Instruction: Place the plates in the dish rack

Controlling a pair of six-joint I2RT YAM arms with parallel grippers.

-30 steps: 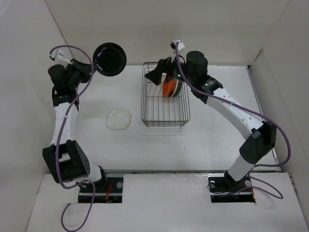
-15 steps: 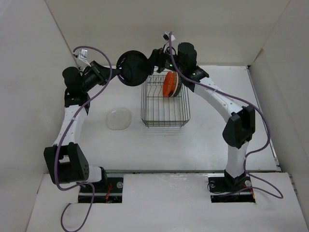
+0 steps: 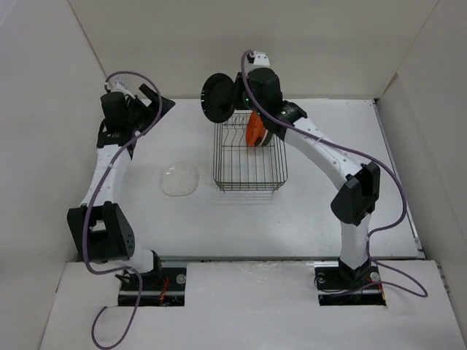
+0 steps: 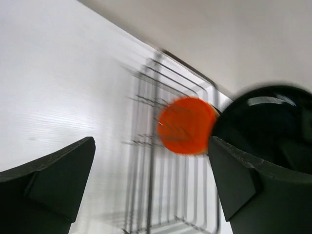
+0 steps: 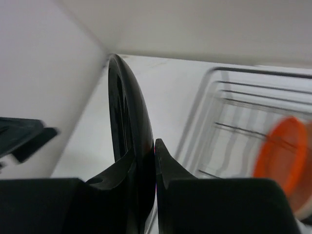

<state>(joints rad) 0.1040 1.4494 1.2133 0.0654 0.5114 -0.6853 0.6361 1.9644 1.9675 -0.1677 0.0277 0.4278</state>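
I should tilt my right gripper downward next, lower the black plate (image 3: pixel 217 98) into the open gap beside the orange plate (image 3: pixel 255 130) and release it. That gap is below the gripper.
A black plate (image 3: pixel 217 98) hangs upright above the far left corner of the dish rack (image 3: pixel 249 177), and my right gripper (image 3: pixel 235 93) is shut on its rim. The right wrist view shows that plate (image 5: pixel 124 102) edge-on, pinched in the gripper (image 5: pixel 148 163). An orange plate (image 3: pixel 255 130) stands upright among the tines at the rack's far end. A clear plate (image 3: pixel 179 179) lies flat on the table left of the rack. My left gripper (image 3: pixel 157 100) is open and empty, well left of the black plate. Its view shows the orange plate (image 4: pixel 186 125) and black plate (image 4: pixel 265 114) ahead.
White walls enclose the table on the left, back and right. The left wall stands close behind the left arm (image 3: pixel 109 157). The rack (image 4: pixel 161 175) is a black wire basket with its near half unoccupied.
The black plate passed from the left gripper to the right one. The left gripper opened and drew back to the left; the right gripper shut on the plate and carried it toward the rack.
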